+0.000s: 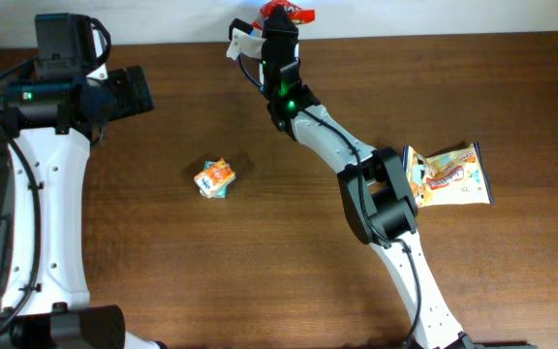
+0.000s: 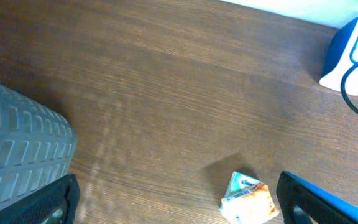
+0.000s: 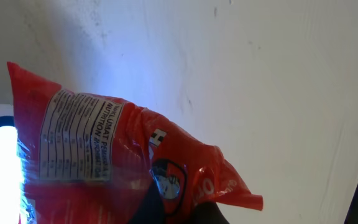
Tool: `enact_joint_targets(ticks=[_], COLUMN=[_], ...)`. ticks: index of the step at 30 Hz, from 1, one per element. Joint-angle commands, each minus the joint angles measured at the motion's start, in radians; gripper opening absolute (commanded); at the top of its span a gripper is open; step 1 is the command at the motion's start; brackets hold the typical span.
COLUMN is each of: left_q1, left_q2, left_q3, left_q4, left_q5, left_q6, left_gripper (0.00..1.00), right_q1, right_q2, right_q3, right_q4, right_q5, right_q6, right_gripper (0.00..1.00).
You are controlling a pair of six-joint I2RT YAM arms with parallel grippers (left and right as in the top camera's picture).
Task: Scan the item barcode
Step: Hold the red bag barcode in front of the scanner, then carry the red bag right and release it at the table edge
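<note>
I should move my right gripper to the right in the overhead view, back from the white scanner-like device and past the yellow snack bag.
My right gripper (image 1: pixel 281 27) reaches to the far edge of the table and is shut on a red snack packet (image 1: pixel 291 12). In the right wrist view the red packet (image 3: pixel 104 155) fills the lower left, with a white nutrition label (image 3: pixel 76 137) facing the camera; I see no barcode on it. Dark fingertips (image 3: pixel 154 205) pinch the packet's lower edge, at the right gripper (image 3: pixel 182 208). A white scanner-like device (image 1: pixel 243 41) sits just left of the packet. My left gripper (image 1: pixel 129 92) hangs open at the left, its jaws wide apart and holding nothing (image 2: pixel 179 208).
A small orange and white packet (image 1: pixel 214 178) lies mid-table, and in the left wrist view this small packet (image 2: pixel 248 199) sits near the right finger. A yellow snack bag (image 1: pixel 449 176) lies at the right. A white and blue object (image 2: pixel 353 56) stands at the back.
</note>
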Motion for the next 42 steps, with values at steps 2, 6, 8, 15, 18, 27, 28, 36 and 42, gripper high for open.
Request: enact_joint_targets(ticks=[2, 6, 8, 15, 18, 27, 28, 36, 42], left_q1=[0.001, 0.001, 0.001, 0.001, 0.001, 0.001, 0.001, 0.001, 0.001], left_q2=[0.002, 0.002, 0.002, 0.002, 0.002, 0.002, 0.002, 0.002, 0.002], left_q3=[-0.004, -0.004, -0.004, -0.004, -0.004, -0.004, -0.004, -0.004, -0.004], left_q4=[0.001, 0.001, 0.001, 0.001, 0.001, 0.001, 0.001, 0.001, 0.001], left_q5=[0.001, 0.001, 0.0, 0.0, 0.0, 0.0, 0.0, 0.0, 0.0], left_q6=[0.005, 0.005, 0.005, 0.005, 0.005, 0.005, 0.005, 0.005, 0.005], left_gripper=[0.99, 0.99, 0.99, 0.99, 0.99, 0.99, 0.99, 0.99, 0.99], right_q1=[-0.002, -0.003, -0.007, -0.021, -0.059, -0.406, -0.453, -0.844, -0.964], right_q2=[-0.066, -0.181, -0.268, -0.66, -0.768, -0.788, -0.788, -0.749, -0.719], right_q3=[0.017, 0.017, 0.017, 0.017, 0.017, -0.096, -0.138, -0.547, -0.696], right_q4=[0.01, -0.122, -0.284, -1.14, -1.426, -1.997, -1.968, -1.56, -1.36], right_q5=[-0.016, -0.029, -0.046, -0.268, -0.363, -0.441, -0.456, -0.667, -0.686], right_q6=[0.074, 0.151, 0.198, 0.847, 1.168, 1.479, 1.479, 1.574, 1.645], right_gripper=[0.04, 0.04, 0.04, 0.04, 0.04, 0.04, 0.04, 0.04, 0.4])
